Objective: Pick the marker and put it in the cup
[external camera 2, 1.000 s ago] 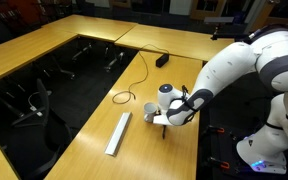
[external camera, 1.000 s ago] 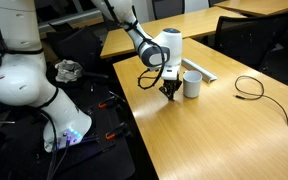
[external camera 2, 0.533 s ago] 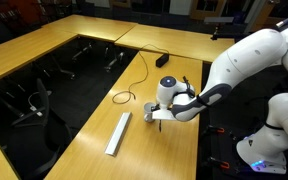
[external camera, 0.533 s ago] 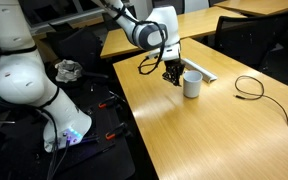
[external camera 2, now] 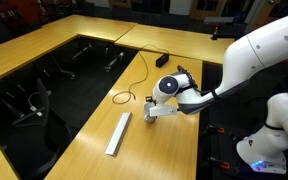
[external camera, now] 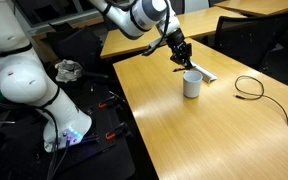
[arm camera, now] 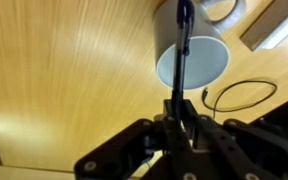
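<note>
The gripper tilts and brings the dark marker down into the white cup's opening (external camera: pixel 192 74) (arm camera: pixel 200 63) next, then releases it. The cup stands upright, its opening facing up.
My gripper (external camera: pixel 180 53) is shut on the black marker (arm camera: pixel 183 45) and holds it in the air above the white cup (external camera: pixel 192 84). In the wrist view the marker runs up from my jaws (arm camera: pixel 176 108) and its tip lies over the cup's open mouth (arm camera: pixel 192 66). The cup stands upright on the wooden table and also shows in an exterior view (external camera 2: pixel 153 112), partly behind my gripper (external camera 2: pixel 162 100). The marker is small but can be made out in exterior view 1, as a thin dark stick at my gripper's fingertips.
A long pale grey flat bar (external camera 2: pixel 118 132) lies next to the cup, also seen behind it (external camera: pixel 204 73). A black looped cable (external camera: pixel 250 87) (external camera 2: pixel 129 95) lies on the table beyond the cup. The table edge (external camera: pixel 134 120) drops to the floor.
My gripper has risen from the table beside the cup with the marker in it and moved up over the cup.
</note>
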`<state>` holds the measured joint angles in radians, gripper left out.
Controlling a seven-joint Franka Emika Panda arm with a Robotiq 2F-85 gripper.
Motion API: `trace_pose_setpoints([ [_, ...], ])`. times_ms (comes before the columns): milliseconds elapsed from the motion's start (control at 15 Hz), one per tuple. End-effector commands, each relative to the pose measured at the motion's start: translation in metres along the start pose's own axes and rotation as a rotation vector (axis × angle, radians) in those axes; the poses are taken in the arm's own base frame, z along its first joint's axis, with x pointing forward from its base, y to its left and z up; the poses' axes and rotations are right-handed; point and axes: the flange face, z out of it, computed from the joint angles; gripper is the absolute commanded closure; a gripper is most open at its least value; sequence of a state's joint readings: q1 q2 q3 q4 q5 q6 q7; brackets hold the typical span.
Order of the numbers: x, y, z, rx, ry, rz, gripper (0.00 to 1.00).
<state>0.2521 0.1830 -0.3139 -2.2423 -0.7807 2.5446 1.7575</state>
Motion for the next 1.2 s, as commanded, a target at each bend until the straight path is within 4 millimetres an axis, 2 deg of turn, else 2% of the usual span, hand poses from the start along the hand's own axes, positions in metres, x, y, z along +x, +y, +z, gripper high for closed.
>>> trace_pose_setpoints([
  [0, 0.001, -0.015, -0.018, -0.008, 0.187, -0.018, 0.97],
  [267, 0.006, -0.029, -0.017, -0.044, 0.409, -0.014, 0.97],
  [467, 0.004, -0.029, 0.004, -0.079, 0.502, -0.009, 0.97],
  [800, -0.018, -0.031, 0.046, -0.099, 0.530, -0.004, 0.97],
  [1067, -0.039, -0.035, 0.063, -0.098, 0.488, -0.016, 0.97],
  [1133, -0.043, -0.035, 0.062, -0.102, 0.474, -0.031, 0.62],
])
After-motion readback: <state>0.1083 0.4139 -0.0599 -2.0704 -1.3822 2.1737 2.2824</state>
